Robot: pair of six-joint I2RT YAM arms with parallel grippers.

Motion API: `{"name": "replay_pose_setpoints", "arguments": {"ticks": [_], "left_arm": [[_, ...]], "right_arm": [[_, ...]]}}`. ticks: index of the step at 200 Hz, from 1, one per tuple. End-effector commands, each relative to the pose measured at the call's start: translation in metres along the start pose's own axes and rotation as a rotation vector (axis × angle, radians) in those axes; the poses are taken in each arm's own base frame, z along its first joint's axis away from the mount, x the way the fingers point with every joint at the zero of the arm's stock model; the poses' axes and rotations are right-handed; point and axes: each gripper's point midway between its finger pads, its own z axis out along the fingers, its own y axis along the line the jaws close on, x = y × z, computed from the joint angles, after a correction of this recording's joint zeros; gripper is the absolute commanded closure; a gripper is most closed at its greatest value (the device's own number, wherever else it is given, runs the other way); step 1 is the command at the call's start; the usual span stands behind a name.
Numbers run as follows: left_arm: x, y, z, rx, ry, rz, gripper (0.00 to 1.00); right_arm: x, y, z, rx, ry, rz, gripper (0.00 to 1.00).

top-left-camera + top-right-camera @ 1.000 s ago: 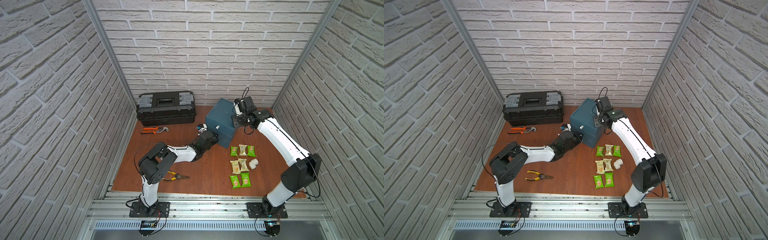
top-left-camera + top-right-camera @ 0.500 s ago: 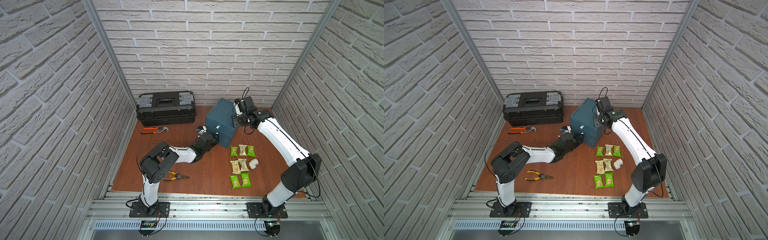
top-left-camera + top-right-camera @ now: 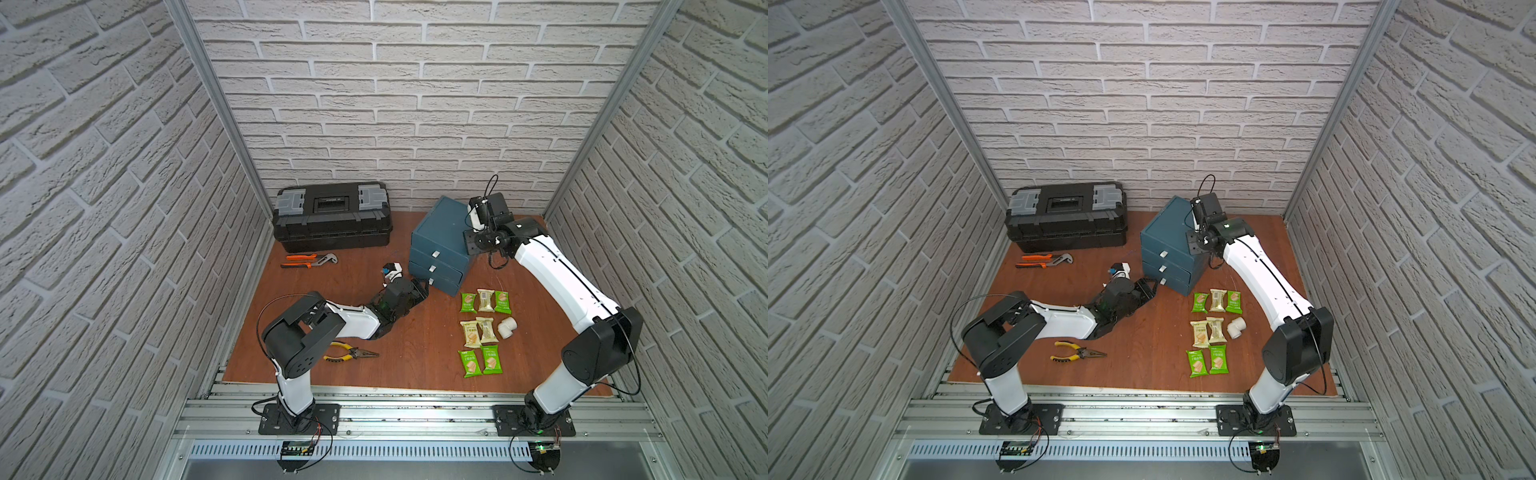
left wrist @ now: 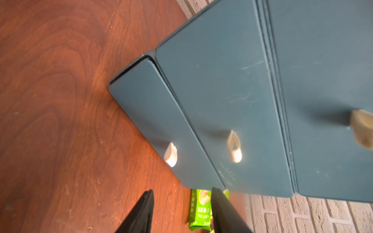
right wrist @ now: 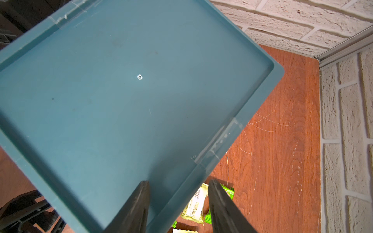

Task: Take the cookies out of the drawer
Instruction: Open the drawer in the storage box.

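Observation:
The shut lowest drawer's pale pull tab is outward. So my open left gripper next moves outward toward the cabinet, fingers astride the tab, and closes.
Several cookies in green and cream wrappers lie in rows on the wooden table, just right of the blue cabinet, whose three drawers have pale tab handles. Low at the table, my left gripper is open and empty, a short way in front of the lowest drawer and its handle. A green cookie packet shows beyond its fingers. My right gripper is open and straddles the cabinet top's rim, with one finger over the top. The drawers' insides are hidden.
A white pipe elbow lies beside the packets. At the back left stands a black toolbox, with an orange-handled wrench in front of it. Yellow pliers lie near the left arm's base. Brick walls close in three sides.
My left gripper has opened and drawn back a little from the middle drawer's front. The right arm and the packets have not moved.

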Motion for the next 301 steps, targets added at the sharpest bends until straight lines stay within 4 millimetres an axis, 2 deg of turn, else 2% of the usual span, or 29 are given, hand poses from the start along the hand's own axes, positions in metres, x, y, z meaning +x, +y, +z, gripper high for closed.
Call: {"name": "replay_pose_setpoints", "arguments": {"ticks": [1, 30, 61, 78, 109, 202, 238, 301], "left_arm": [[0.003, -0.018, 0.005, 0.092, 0.017, -0.005, 0.50], [0.009, -0.019, 0.018, 0.114, 0.042, -0.043, 0.50], [0.013, -0.007, 0.028, 0.094, 0.049, -0.093, 0.51], [0.012, -0.002, 0.034, 0.093, 0.043, -0.115, 0.51], [0.010, -0.004, 0.045, 0.103, 0.045, -0.119, 0.52], [0.005, 0.001, 0.064, 0.098, 0.030, -0.183, 0.58], [0.007, 0.004, 0.071, 0.091, 0.032, -0.208, 0.62], [0.005, 0.005, 0.071, 0.082, 0.024, -0.205, 0.79]], "right_arm": [[0.007, 0.000, -0.005, -0.002, 0.033, -0.030, 0.48], [0.004, 0.002, -0.005, -0.010, 0.029, -0.031, 0.48], [0.005, 0.003, -0.004, -0.017, 0.037, -0.033, 0.48], [0.006, 0.003, -0.003, -0.017, 0.040, -0.035, 0.48], [0.010, 0.004, -0.001, -0.018, 0.057, -0.045, 0.49], [0.013, 0.003, -0.003, -0.021, 0.060, -0.042, 0.49], [0.011, 0.004, -0.004, -0.024, 0.055, -0.039, 0.49], [0.012, 0.004, -0.004, -0.025, 0.057, -0.039, 0.49]]}}
